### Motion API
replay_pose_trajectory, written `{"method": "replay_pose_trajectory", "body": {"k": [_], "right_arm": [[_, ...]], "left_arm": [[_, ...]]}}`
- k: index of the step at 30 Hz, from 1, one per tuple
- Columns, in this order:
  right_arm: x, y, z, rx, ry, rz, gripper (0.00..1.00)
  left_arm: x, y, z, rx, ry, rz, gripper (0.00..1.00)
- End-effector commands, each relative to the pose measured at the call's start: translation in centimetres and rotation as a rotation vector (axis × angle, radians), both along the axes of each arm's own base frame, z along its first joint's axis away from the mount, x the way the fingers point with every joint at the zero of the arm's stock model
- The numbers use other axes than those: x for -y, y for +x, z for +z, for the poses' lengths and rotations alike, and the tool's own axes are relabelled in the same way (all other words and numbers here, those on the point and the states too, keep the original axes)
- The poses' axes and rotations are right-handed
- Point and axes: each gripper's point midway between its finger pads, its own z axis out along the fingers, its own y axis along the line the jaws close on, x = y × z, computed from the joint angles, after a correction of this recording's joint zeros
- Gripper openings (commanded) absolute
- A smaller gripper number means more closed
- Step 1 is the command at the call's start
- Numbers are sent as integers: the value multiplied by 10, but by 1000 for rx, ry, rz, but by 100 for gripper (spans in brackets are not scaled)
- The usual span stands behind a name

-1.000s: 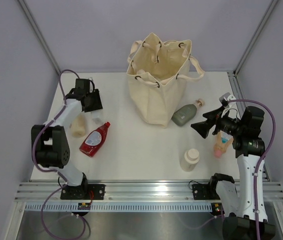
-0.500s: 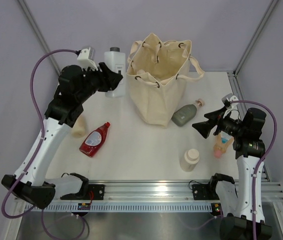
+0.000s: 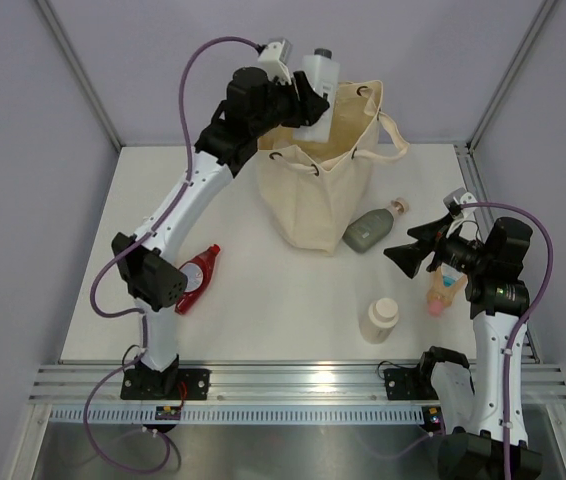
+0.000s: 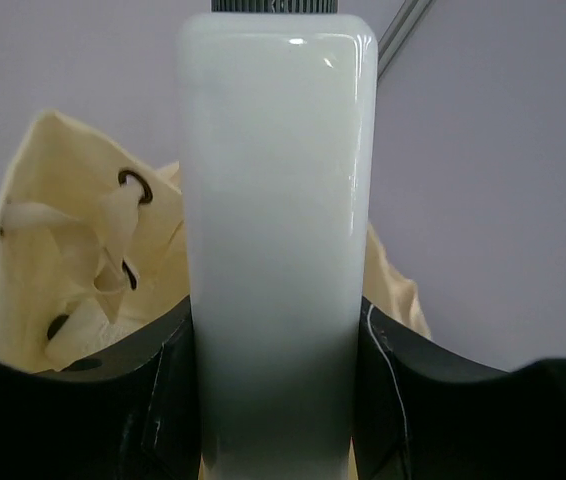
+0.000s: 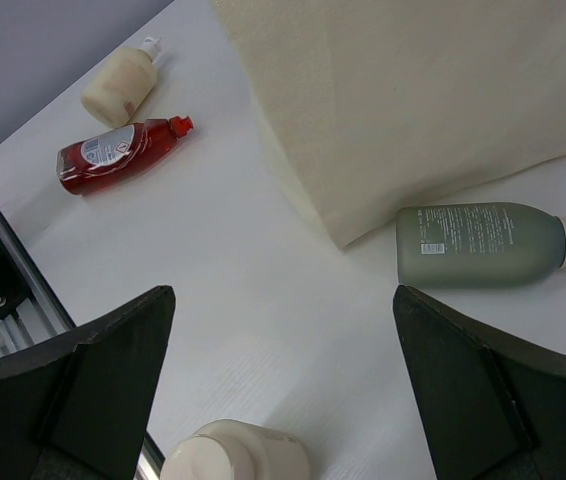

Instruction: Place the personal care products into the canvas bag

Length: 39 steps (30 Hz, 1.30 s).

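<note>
Next, my left gripper lowers the white rectangular bottle (image 3: 317, 82) into the canvas bag's opening (image 3: 331, 148) and lets go of it there, since that opening lies below the gripper.
My left gripper (image 3: 308, 103) is shut on a white rectangular bottle (image 3: 317, 82) and holds it upright over the left rim of the open canvas bag (image 3: 318, 185). In the left wrist view the bottle (image 4: 278, 230) fills the space between the jaws, with the bag (image 4: 53, 260) behind it. My right gripper (image 3: 404, 254) is open and empty above the table. Near it lie a grey-green bottle (image 3: 367, 230), a cream squat bottle (image 3: 379, 318) and a clear bottle with pink (image 3: 444, 289). A red flat bottle (image 3: 195, 277) lies at the left.
The right wrist view shows the bag's side (image 5: 413, 90), the grey-green bottle (image 5: 483, 245), the red bottle (image 5: 118, 155), a beige pump bottle (image 5: 118, 85) and the cream bottle (image 5: 238, 455) below my open gripper (image 5: 281, 300). A metal rail (image 3: 293, 380) runs along the near edge.
My left arm has carried the white bottle up and to the right, from left of the bag to over its opening. The right arm has stayed still.
</note>
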Motion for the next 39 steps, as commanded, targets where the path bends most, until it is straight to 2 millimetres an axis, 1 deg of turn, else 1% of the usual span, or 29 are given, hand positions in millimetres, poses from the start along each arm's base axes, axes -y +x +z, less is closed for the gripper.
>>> {"method": "replay_pose_trajectory", "body": {"k": [1, 3, 4, 5, 6, 7, 8, 9, 10, 12, 15, 16, 17, 19, 20, 21, 23, 24, 27, 29, 30, 31, 32, 33, 34, 35, 37, 38, 39], "right_arm": [[0, 1, 6, 38, -1, 11, 100], [0, 0, 6, 40, -3, 13, 100], [0, 1, 6, 39, -1, 13, 100], [0, 1, 6, 38, -1, 13, 99], [0, 1, 5, 35, 1, 16, 100], [0, 1, 5, 31, 4, 18, 99], [0, 1, 5, 31, 4, 18, 100], [0, 2, 5, 30, 5, 20, 100], [0, 2, 5, 31, 4, 20, 99], [0, 2, 4, 27, 6, 20, 99], [1, 2, 3, 29, 2, 14, 100], [1, 3, 3, 27, 1, 10, 99], [1, 3, 3, 28, 0, 10, 99], [3, 4, 1, 22, -3, 0, 100], [3, 4, 1, 28, -10, -1, 99], [4, 5, -1, 25, -13, -2, 100], [4, 5, -4, 20, -18, 3, 100], [4, 5, -5, 17, -18, 2, 100], [6, 6, -7, 16, -32, 1, 100], [7, 5, -8, 21, -55, 5, 99], [6, 1, -15, -26, -54, 15, 100], [8, 2, -18, -16, -94, 33, 99], [12, 7, -14, -25, -116, 34, 100], [19, 7, -23, -93, -149, -2, 99], [27, 13, -25, -102, -194, -21, 99], [42, 26, -26, -137, -251, -83, 100], [55, 30, -35, -219, -294, -126, 100], [72, 40, -39, -274, -333, -209, 100], [82, 48, -40, -305, -333, -278, 99]], "left_arm": [[9, 4, 34, 132, -65, -30, 2], [14, 4, 17, 112, -44, -43, 6], [18, 4, -4, 81, -16, -62, 7], [17, 0, -7, 87, 0, -72, 9], [19, -4, -11, 95, 8, -96, 14], [21, -4, -30, 81, 43, -108, 17], [20, -8, -29, 93, 53, -118, 20], [20, -8, -35, 96, 70, -127, 22], [24, -11, -41, 94, 89, -156, 28], [26, -8, -57, 92, 140, -177, 32], [32, -6, -71, 105, 184, -215, 49], [35, -2, -81, 92, 194, -220, 55], [36, 1, -85, 85, 200, -219, 67], [38, 6, -93, 73, 209, -217, 76], [39, 7, -96, 60, 208, -213, 91], [39, 8, -95, 60, 207, -208, 97], [37, 10, -97, 49, 209, -201, 99], [37, 10, -95, 50, 209, -198, 99], [32, 5, -78, 71, 204, -191, 99], [24, -1, -56, 99, 202, -183, 99], [20, -4, -45, 112, 196, -172, 99], [12, -6, -35, 124, 193, -160, 99], [2, -18, -11, 159, 176, -150, 99], [-6, -23, 1, 172, 169, -126, 99], [-16, -28, 13, 187, 164, -104, 99], [-31, -45, 34, 215, 153, -88, 99], [-49, -63, 48, 229, 156, -61, 99], [-56, -69, 34, 199, 177, -51, 99], [-77, -95, 57, 239, 159, -15, 99]]}}
